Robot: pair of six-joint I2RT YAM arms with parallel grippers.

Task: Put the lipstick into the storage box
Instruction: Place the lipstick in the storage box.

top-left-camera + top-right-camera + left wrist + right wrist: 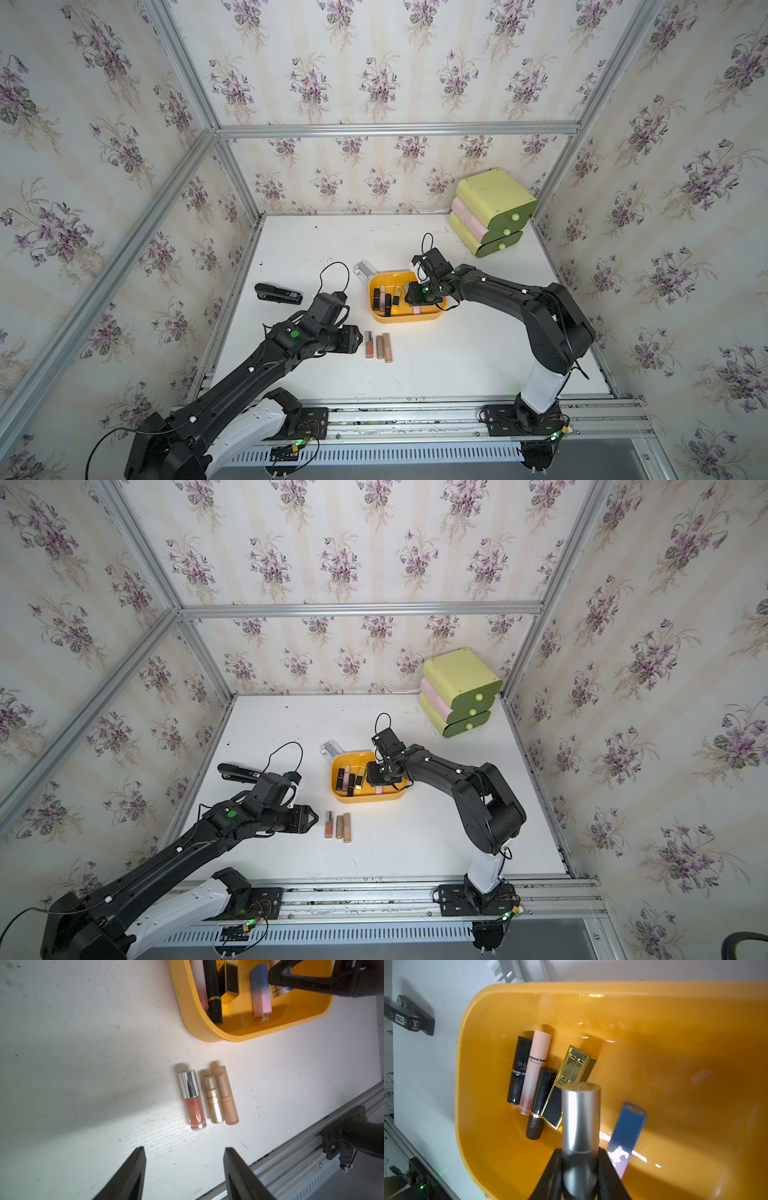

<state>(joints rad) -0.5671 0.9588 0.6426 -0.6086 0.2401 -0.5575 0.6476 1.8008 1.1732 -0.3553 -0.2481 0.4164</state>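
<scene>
Next, my right gripper lowers slightly toward the gold-and-black lipstick and releases the silver one over the gap beside it, where the storage box's bare bottom lies empty.
The orange-yellow storage box point(403, 319) point(365, 799) point(471, 1043) sits mid-table with several lipsticks lying inside. My right gripper point(579, 1150) point(419, 297) hangs over the box, shut on a silver lipstick point(580, 1113) that points down into it, beside a blue-and-pink tube point(627, 1134). On the table in front of the box lie three lipsticks side by side: a clear peach one point(192, 1101), a gold one point(213, 1101) and a matte beige one point(225, 1095). My left gripper point(184, 1148) point(358, 338) stands open just left of them, holding nothing.
A black stapler point(277, 293) lies at the left. A green-and-pink drawer unit point(492, 212) stands in the back right corner. A small clear case point(365, 268) lies behind the box. An aluminium rail point(415, 405) runs along the front edge.
</scene>
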